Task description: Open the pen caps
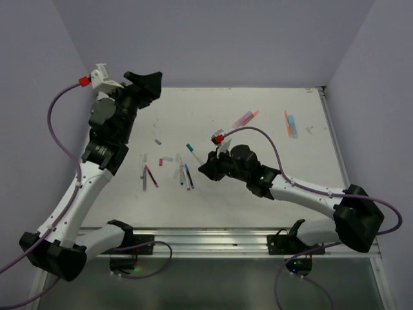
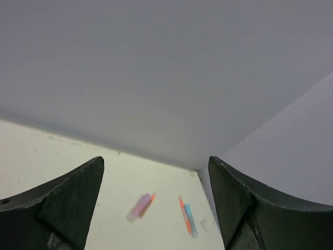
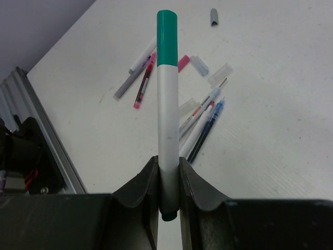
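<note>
My left gripper moves back and to its right in the top view next, to straddle the teal pen cap (image 1: 190, 148), which juts free there.
My right gripper (image 3: 168, 172) is shut on the lower end of a white-bodied pen (image 3: 167, 114), whose teal pen cap (image 3: 167, 31) still sits on its far end. In the top view this right gripper (image 1: 205, 169) hovers over the table's middle, with the teal cap (image 1: 190, 148) pointing up and left. My left gripper (image 2: 156, 208) is open and holds nothing. It is raised near the back left corner (image 1: 151, 87), far from the pens. A loose grey cap (image 3: 214, 16) lies on the table beyond the held pen.
A grey pen (image 3: 130, 78) and a dark red pen (image 3: 144, 80) lie left of the held pen, white and blue pens (image 3: 205, 127) also left of it, towards the front, and loose caps (image 3: 199, 65) between them. At the back right lie a pink-purple pen (image 1: 246, 117) and orange and blue pens (image 1: 290, 124).
</note>
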Available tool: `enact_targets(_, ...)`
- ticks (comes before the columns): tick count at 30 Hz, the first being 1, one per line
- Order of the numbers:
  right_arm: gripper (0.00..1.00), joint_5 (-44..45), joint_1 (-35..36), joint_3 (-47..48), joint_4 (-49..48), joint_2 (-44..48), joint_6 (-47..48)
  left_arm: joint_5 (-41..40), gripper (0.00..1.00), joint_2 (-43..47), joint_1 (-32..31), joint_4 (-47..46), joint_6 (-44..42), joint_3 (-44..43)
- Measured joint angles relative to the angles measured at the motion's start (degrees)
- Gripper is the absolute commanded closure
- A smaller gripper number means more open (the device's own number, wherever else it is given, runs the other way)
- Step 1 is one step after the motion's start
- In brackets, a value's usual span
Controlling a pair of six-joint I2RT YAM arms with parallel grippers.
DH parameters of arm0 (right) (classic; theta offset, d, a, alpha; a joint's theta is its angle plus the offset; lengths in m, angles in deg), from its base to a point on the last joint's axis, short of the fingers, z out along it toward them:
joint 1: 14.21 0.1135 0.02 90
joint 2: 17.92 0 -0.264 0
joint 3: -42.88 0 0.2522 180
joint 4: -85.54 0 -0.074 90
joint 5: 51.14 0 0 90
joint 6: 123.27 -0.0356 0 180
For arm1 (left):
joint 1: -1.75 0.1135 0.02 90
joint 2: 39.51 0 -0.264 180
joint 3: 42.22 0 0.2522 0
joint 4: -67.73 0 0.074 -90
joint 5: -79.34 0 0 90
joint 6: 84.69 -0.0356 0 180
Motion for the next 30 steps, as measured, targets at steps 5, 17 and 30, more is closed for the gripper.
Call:
enact_targets(5,1.0,1.36,0.0,1.79,0.04,0.24,-0.02,8.46,0.1,-0.02,-0.55,1.88,1.92,9.4)
enact_targets(17,1.0,5.81,0.0,4.5,-0.79,-0.2,-1.38,13.25,0.17,-3.15,-9.22,1.7,4.63,14.82)
enact_targets(30,1.0,6.21,0.0,4.87,-2.97,-0.2,-2.25,13.18,0.3,-7.08,-10.05,1.62,10.25,15.02)
